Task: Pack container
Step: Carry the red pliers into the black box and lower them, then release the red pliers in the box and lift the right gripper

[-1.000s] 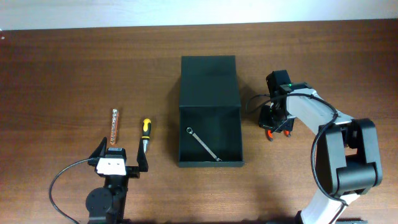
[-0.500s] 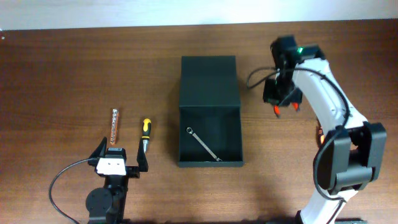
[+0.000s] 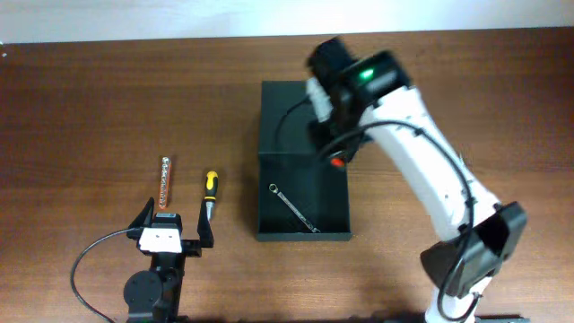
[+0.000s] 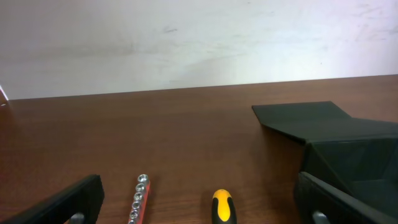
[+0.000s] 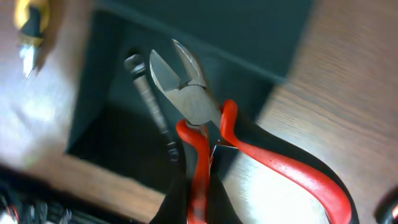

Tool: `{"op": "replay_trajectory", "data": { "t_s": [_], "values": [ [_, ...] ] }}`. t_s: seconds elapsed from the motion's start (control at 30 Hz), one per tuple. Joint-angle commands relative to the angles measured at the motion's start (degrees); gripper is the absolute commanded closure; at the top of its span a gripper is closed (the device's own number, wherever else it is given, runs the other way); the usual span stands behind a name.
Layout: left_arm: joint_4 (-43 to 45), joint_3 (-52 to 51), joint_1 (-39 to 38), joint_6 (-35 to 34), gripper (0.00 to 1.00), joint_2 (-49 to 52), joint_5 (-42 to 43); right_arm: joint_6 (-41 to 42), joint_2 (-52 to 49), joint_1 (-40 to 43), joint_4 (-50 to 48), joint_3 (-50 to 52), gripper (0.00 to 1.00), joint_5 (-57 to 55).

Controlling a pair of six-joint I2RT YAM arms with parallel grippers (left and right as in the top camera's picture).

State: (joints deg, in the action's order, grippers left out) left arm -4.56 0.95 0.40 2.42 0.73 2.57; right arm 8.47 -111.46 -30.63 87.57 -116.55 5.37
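My right gripper should next go down and to the left in the overhead view, toward the bottom of the container beside the wrench (image 3: 293, 208) below it, and let go of the pliers.
The container (image 3: 302, 224) is a matte black box, lid flap (image 3: 301, 117) folded open to the far side, also in the left wrist view (image 4: 348, 149). A silver wrench (image 3: 293, 208) lies inside it, seen too in the right wrist view (image 5: 149, 99). My right gripper (image 3: 335, 158) is shut on red-handled cutting pliers (image 5: 205, 137) and holds them over the box's upper right corner. My left gripper (image 3: 172, 235) is open and empty near the front edge, in front of a yellow-handled screwdriver (image 3: 209, 191) and a red rail of sockets (image 3: 166, 182).
The screwdriver (image 4: 222, 206) and socket rail (image 4: 140, 199) lie on the brown wooden table left of the box. A pale wall runs along the table's far edge (image 4: 124, 96). The right arm stretches from the front right across to the box.
My right arm has swung left from the table right of the box, carrying the pliers up and over the box's upper right corner. The left arm has not moved.
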Motion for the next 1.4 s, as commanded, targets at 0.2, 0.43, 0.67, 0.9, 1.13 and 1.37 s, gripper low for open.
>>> {"op": "replay_trajectory", "data": {
  "t_s": [0.2, 0.43, 0.67, 0.9, 1.13, 1.37],
  "values": [
    [0.0, -0.4, 0.1, 0.9, 0.01, -0.4, -0.4, -2.2, 0.4, -6.6, -6.0, 3.1, 0.91, -3.5],
    [0.0, -0.4, 0.1, 0.9, 0.01, -0.4, -0.4, -2.0, 0.4, -6.5, -11.9, 10.0, 0.91, -3.0],
    [0.0, -0.4, 0.1, 0.9, 0.01, -0.4, -0.4, -2.0, 0.4, -6.5, -21.2, 20.0, 0.87, -2.8],
    [0.0, -0.4, 0.1, 0.9, 0.01, -0.4, -0.4, -2.0, 0.4, -6.5, -25.8, 27.5, 0.84, -0.9],
    [0.0, -0.4, 0.1, 0.9, 0.01, -0.4, -0.4, -2.0, 0.4, -6.5, -27.4, 30.0, 0.80, -0.9],
    [0.0, -0.4, 0.1, 0.9, 0.01, -0.4, -0.4, -2.0, 0.4, -6.4, -26.8, 25.7, 0.56, -0.9]
  ]
}}
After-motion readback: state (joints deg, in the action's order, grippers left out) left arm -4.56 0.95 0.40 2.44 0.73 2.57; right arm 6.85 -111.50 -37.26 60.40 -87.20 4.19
